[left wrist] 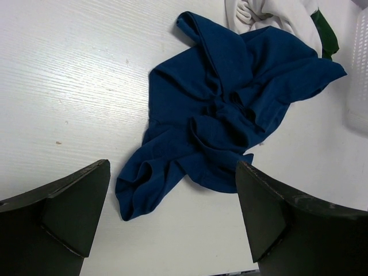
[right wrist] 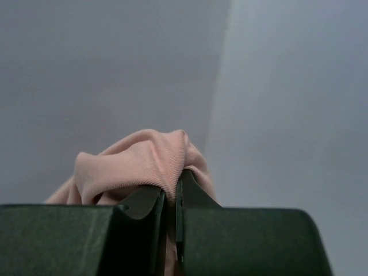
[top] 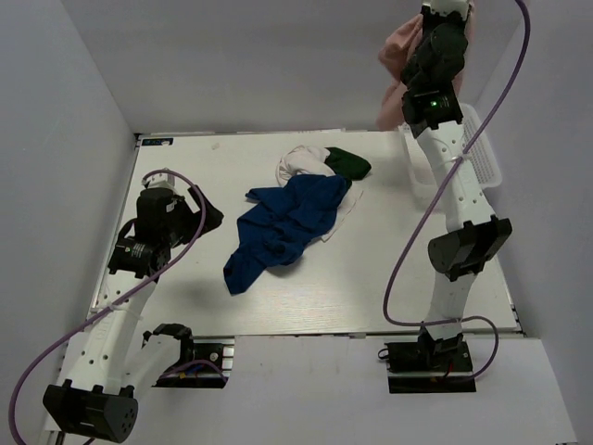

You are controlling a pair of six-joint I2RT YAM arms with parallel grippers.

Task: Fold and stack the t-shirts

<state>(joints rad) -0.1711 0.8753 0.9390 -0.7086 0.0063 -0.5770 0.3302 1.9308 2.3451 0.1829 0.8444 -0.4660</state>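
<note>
I should next carry the dusty pink t-shirt with my right gripper to the right in the top view, then down over the basket, as part of the t-shirt hangs past the basket's edge.
A crumpled blue t-shirt [top: 283, 227] lies in the middle of the table; it also shows in the left wrist view [left wrist: 224, 109]. Under its far edge lies the cream t-shirt with dark green sleeves [top: 320, 162], bunched up [left wrist: 276, 14]. My right gripper [top: 445, 9] is raised high at the far right and is shut on the dusty pink t-shirt [top: 398, 65], which hangs down from it [right wrist: 138, 161]. My left gripper [top: 199, 218] is open and empty, hovering left of the blue t-shirt [left wrist: 172, 218].
A white plastic mesh basket [top: 482, 158] stands at the far right of the table, behind my right arm; its edge shows in the left wrist view [left wrist: 359, 75]. Grey walls close in the table on the left, back and right.
</note>
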